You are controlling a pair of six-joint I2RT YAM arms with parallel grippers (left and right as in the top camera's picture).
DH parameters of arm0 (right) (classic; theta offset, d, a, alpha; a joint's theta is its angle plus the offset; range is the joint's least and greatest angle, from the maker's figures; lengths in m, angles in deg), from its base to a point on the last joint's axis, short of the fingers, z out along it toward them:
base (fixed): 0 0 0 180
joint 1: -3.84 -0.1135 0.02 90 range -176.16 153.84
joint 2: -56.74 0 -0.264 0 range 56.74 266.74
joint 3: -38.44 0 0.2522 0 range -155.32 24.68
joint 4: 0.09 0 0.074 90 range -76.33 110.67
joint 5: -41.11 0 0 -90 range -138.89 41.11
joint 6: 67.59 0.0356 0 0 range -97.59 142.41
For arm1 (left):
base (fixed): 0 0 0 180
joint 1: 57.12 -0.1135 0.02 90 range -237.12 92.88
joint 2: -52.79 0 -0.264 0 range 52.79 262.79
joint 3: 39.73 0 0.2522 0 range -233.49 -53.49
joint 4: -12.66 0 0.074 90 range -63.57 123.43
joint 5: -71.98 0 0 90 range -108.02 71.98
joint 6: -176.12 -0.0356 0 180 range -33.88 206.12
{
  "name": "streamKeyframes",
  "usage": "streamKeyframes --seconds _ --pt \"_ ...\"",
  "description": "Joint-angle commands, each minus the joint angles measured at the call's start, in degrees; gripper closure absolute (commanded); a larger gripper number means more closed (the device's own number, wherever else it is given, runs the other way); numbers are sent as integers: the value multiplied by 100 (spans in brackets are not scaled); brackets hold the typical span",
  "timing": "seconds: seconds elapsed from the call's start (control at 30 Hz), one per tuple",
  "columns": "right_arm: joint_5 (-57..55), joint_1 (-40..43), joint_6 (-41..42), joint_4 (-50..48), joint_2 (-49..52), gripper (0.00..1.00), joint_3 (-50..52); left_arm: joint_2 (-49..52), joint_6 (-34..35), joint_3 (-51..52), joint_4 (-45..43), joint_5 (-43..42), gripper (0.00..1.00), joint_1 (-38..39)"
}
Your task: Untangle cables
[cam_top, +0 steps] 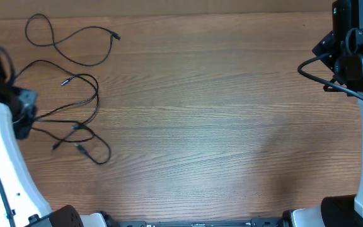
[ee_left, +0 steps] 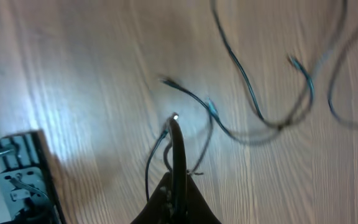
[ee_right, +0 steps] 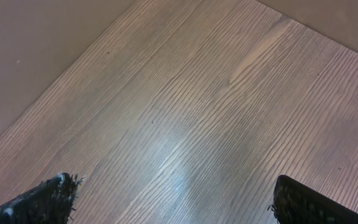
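Observation:
I will pull my left gripper back and to the left in the overhead view, then let go of the piece of cable over the tabletop, because pieces of cable cross in the tangle.
The thin black cables lie on the wooden table at the left. One cable (cam_top: 113,35) lies apart at the far left as a loose loop. Two other strands (cam_top: 97,94) cross each other in a loose tangle below it. They also show, blurred, in the left wrist view (ee_left: 253,109). My left gripper (cam_top: 25,120) sits at the tangle's left edge. Its jaws (ee_left: 176,134) are shut on a cable strand that trails out over the wood. My right gripper (cam_top: 340,63) is far off at the back right. Its fingers (ee_right: 176,199) are wide open over bare wood with nothing between them.
The wooden table (cam_top: 219,126) stretches between the arms. Its far edge (ee_right: 73,68) meets a grey surface in the right wrist view. A thick black arm cable (cam_top: 314,69) loops off the right arm. Part of a metal mount (ee_left: 17,180) shows at lower left in the left wrist view.

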Motion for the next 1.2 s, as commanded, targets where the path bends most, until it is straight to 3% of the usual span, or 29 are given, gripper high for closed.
streamKeyframes --seconds 0.0,0.13,0.27,0.47,0.57,0.63,0.73,0.9,1.17 --pt "-33 0 -66 -13 -13 0 31 -15 170 55 -26 428 95 -562" --pt "-33 0 -66 -13 -13 0 31 -13 164 289 -140 459 95 -1029" --pt "-33 0 -66 -13 -13 0 31 -7 164 1014 -791 697 95 -1259" --pt "-33 0 -63 -13 -13 0 31 -7 125 1917 -2081 1812 96 -1311" --pt "-33 0 -66 -13 -13 0 31 2 -417 2282 -2815 2186 96 -1311" --pt "-33 0 -66 -13 -13 0 31 4 -1231 2599 -3550 2500 96 -1311" --pt "-33 0 -66 -13 -13 0 31 35 -1644 2817 -4197 3165 96 -1311" --pt "-33 0 -63 -13 -13 0 31 120 -2476 2820 -4894 3309 96 -1353" --pt "-33 0 -66 -13 -13 0 31 776 -2664 2820 -4898 3064 96 -1633"
